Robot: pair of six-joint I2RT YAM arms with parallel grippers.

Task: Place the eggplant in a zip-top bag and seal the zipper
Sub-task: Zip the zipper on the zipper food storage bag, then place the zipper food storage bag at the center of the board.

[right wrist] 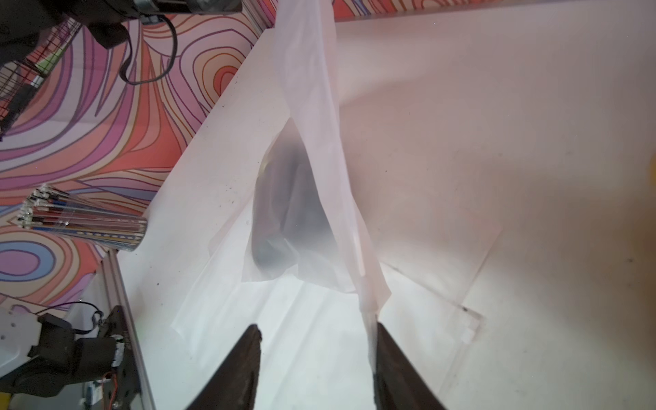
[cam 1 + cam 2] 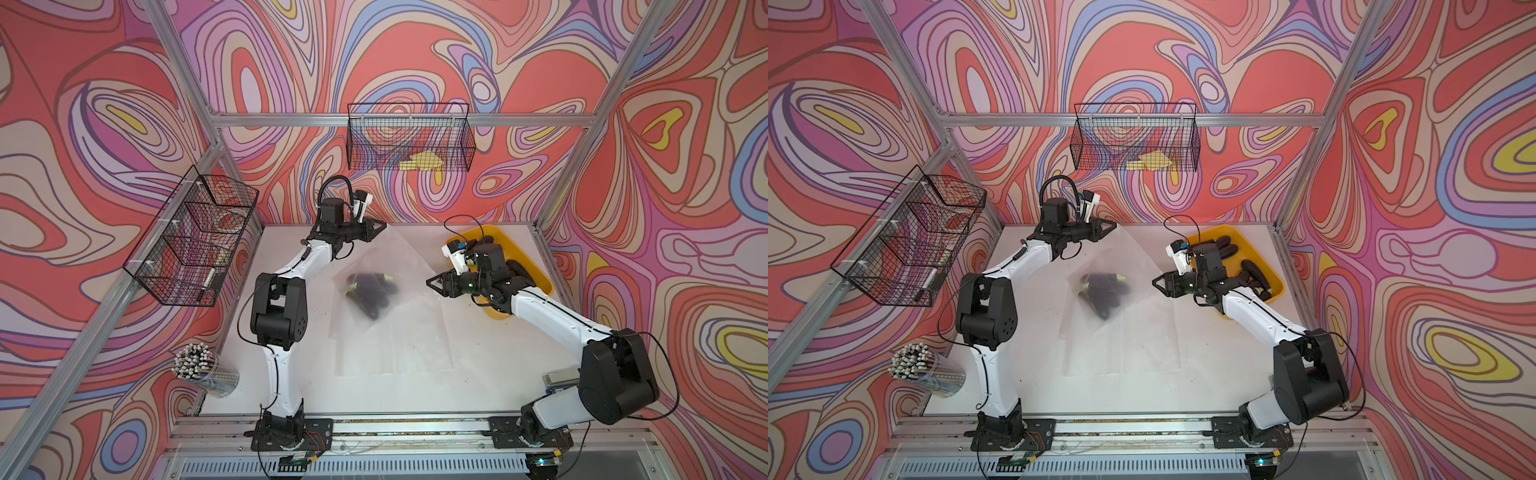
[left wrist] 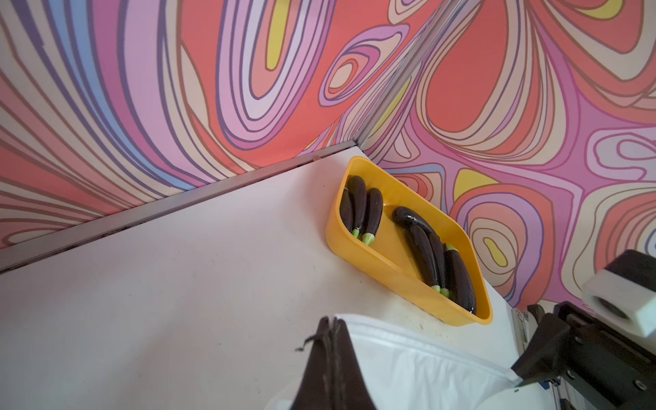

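Observation:
The left gripper swings away from the yellow tray next, over bare tabletop toward the side basket. It then releases the corner, because the flat clear sheet covers the middle of the table.
A frosted zip-top bag (image 2: 399, 257) (image 2: 1125, 257) hangs above the table. Dark eggplants (image 2: 370, 291) (image 2: 1104, 293) sag in its lower part. My left gripper (image 2: 383, 225) (image 2: 1114, 225) is shut on the bag's far top corner. In the left wrist view its tips (image 3: 332, 321) pinch the bag's white zipper edge (image 3: 408, 340). My right gripper (image 2: 429, 282) (image 2: 1154, 281) stands open at the bag's other top corner. In the right wrist view the bag's edge (image 1: 369, 309) lies against one finger (image 1: 385, 340) of that gripper (image 1: 317, 328), and the eggplants (image 1: 284, 206) show through the film.
A yellow tray (image 2: 540, 272) (image 2: 1273, 274) (image 3: 390, 280) at the back right holds several more eggplants (image 3: 358, 209), under my right arm. A flat clear sheet (image 2: 395, 353) lies mid-table. Wire baskets (image 2: 195, 241) (image 2: 409, 137) hang on the walls. A cup of pens (image 2: 208, 370) lies front left.

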